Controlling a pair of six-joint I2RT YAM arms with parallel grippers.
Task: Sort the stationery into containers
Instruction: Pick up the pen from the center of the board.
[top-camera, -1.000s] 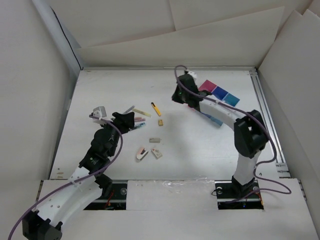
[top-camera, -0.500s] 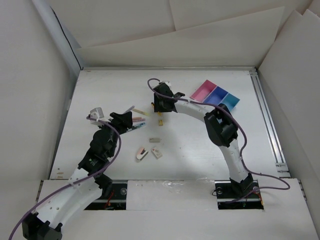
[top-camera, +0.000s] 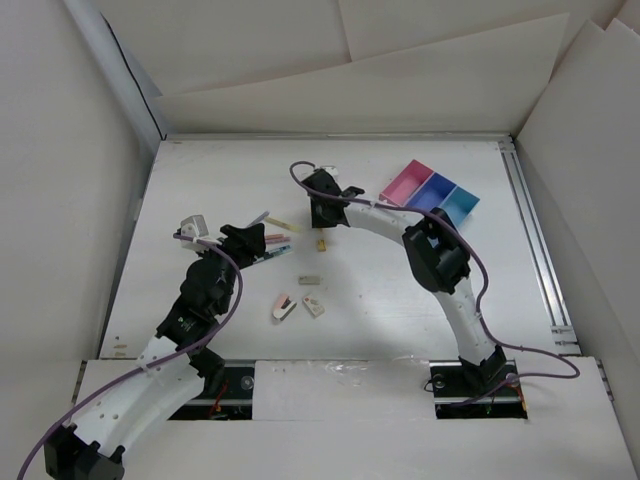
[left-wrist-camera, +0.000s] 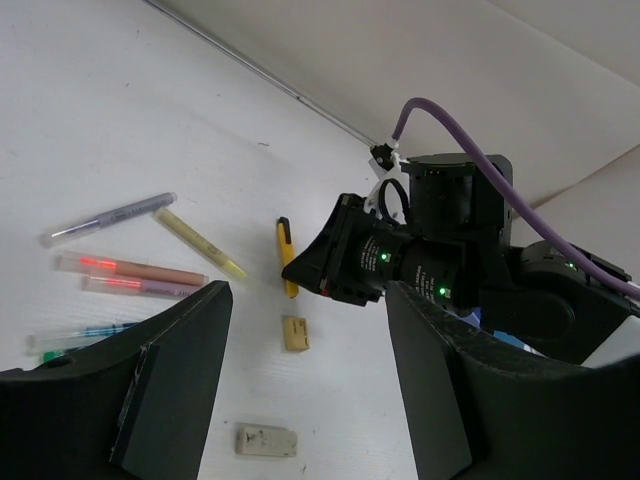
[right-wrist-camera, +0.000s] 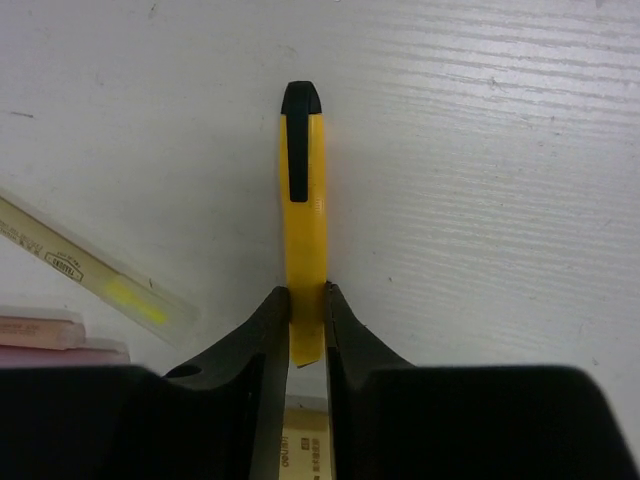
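The pink container (top-camera: 406, 184) is open, so my right gripper should next go up and move over it, to the right in the top view, to let go of the yellow-black piece.
My right gripper (top-camera: 321, 213) (right-wrist-camera: 305, 322) is shut on the near end of the yellow-black piece (right-wrist-camera: 303, 200), which lies flat on the white table; it also shows in the left wrist view (left-wrist-camera: 285, 250). My left gripper (top-camera: 262, 243) (left-wrist-camera: 305, 375) is open and empty, hovering over the pens. Grey-blue (left-wrist-camera: 110, 218), yellow (left-wrist-camera: 198, 243), pink (left-wrist-camera: 130, 270) and teal (left-wrist-camera: 85, 332) pens lie side by side. A tan block (left-wrist-camera: 294, 334) (top-camera: 321, 244) and a white eraser (left-wrist-camera: 266, 440) (top-camera: 309, 281) lie nearer. The pink (top-camera: 405, 184), purple-blue (top-camera: 433, 193) and light blue (top-camera: 459, 204) containers stand at the back right.
One more eraser and a small pink-and-white stapler (top-camera: 284, 306) (top-camera: 313, 305) lie near the table's front middle. A metal rail (top-camera: 527, 225) runs along the right edge. White board walls close in the back and both sides.
My right arm swung left from the containers to the yellow-black piece and came down with its jaws around it. The left arm has barely moved.
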